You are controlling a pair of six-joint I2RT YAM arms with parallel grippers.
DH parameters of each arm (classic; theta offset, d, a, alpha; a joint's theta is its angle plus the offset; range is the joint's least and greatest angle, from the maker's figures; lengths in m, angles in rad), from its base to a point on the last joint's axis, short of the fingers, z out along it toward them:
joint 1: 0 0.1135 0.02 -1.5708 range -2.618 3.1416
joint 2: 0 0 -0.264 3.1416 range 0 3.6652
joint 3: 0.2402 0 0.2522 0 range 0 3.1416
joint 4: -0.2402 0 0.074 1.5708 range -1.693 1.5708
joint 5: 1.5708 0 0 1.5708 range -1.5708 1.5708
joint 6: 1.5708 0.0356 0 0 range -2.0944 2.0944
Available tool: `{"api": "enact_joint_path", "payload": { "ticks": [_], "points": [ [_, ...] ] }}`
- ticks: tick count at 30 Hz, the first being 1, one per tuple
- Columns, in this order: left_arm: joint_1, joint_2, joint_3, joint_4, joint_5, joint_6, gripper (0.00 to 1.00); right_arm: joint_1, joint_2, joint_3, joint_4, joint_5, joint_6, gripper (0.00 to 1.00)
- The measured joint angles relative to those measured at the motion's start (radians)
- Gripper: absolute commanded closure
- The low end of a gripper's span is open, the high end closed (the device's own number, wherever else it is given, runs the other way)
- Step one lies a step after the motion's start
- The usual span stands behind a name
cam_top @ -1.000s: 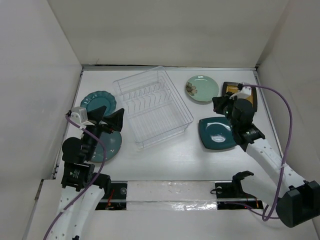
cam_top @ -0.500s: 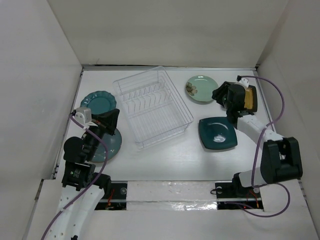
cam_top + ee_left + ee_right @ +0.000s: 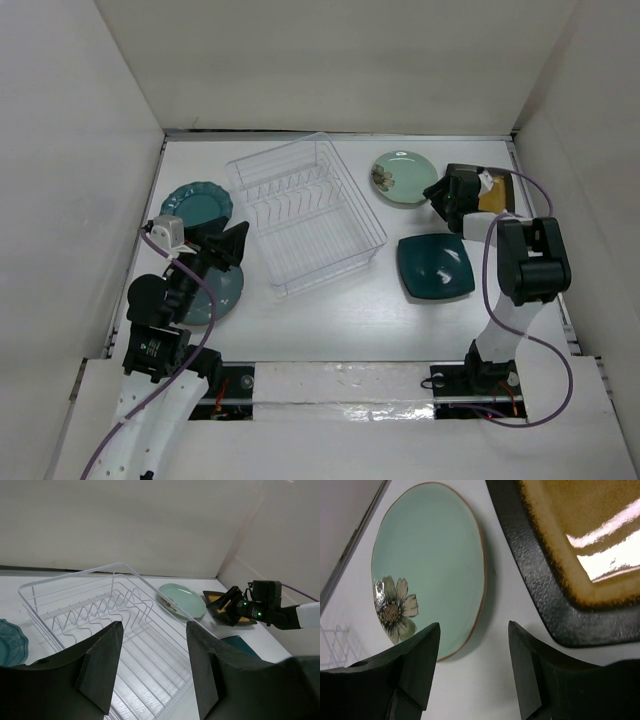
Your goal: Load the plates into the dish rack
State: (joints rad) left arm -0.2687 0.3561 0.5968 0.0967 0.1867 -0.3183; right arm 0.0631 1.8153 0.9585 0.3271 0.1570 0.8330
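Note:
The right gripper comes down next onto the pale green flower plate's rim facing the mustard plate, where empty table leaves room for my fingers.
The clear dish rack [image 3: 305,210] stands empty mid-table, also filling the left wrist view [image 3: 100,615]. Left of it lie a scalloped teal plate [image 3: 195,203] and a round teal-blue plate [image 3: 214,292]. My left gripper [image 3: 232,246] hovers over the round one, open and empty [image 3: 154,630], facing the rack. On the right lie a pale green flower plate [image 3: 403,178], a mustard square plate [image 3: 492,196] and a dark teal square plate [image 3: 435,265]. My right gripper [image 3: 441,194] is open and empty [image 3: 474,630], low over bare table between the green plate [image 3: 427,565] and the mustard plate [image 3: 585,545].
White walls close in the table on the left, back and right. The right arm's purple cable [image 3: 540,200] loops beside the mustard plate. A taped strip [image 3: 340,385] runs along the near edge between the arm bases.
The right arm turned and came down between the green and mustard plates, and its jaws opened. The left jaws closed, then reopened, shifting slightly right.

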Motion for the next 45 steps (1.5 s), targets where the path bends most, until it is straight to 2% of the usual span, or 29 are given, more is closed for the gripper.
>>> {"api": "enact_joint_path", "payload": {
  "ticks": [7,13,16,17,20,27,31,35,40,45],
  "points": [
    [0.000,0.001,0.000,0.000,-0.007,0.000,0.48,-0.016,0.151,0.116,0.033,-0.081,0.088,0.39],
    [0.000,0.002,0.000,0.000,-0.019,0.000,0.47,-0.017,0.215,0.150,0.083,-0.157,0.167,0.48],
    [0.000,0.004,0.000,0.000,-0.019,0.000,0.47,-0.016,0.235,0.155,0.098,-0.181,0.196,0.66],
    [0.000,0.005,0.000,0.000,-0.019,0.000,0.47,-0.017,0.242,0.154,0.105,-0.190,0.210,0.79],
    [0.000,0.011,0.000,0.001,-0.019,0.000,0.46,-0.018,0.256,0.144,0.132,-0.203,0.252,1.00],
    [0.000,0.022,0.000,0.003,-0.019,0.000,0.45,-0.018,0.246,0.069,0.248,-0.211,0.300,1.00],
    [0.000,0.026,0.000,0.003,-0.014,0.000,0.44,-0.011,0.160,0.013,0.229,-0.189,0.256,1.00],
    [0.000,0.027,0.000,0.002,-0.014,0.000,0.44,0.005,-0.011,-0.011,0.135,-0.103,0.151,1.00],
    [0.000,0.027,0.000,0.003,-0.009,0.000,0.43,0.044,-0.246,-0.006,0.112,-0.006,0.002,1.00],
    [0.000,0.027,0.000,0.003,-0.003,0.000,0.43,0.151,-0.356,0.085,0.087,0.091,-0.186,1.00]
  ]
}}
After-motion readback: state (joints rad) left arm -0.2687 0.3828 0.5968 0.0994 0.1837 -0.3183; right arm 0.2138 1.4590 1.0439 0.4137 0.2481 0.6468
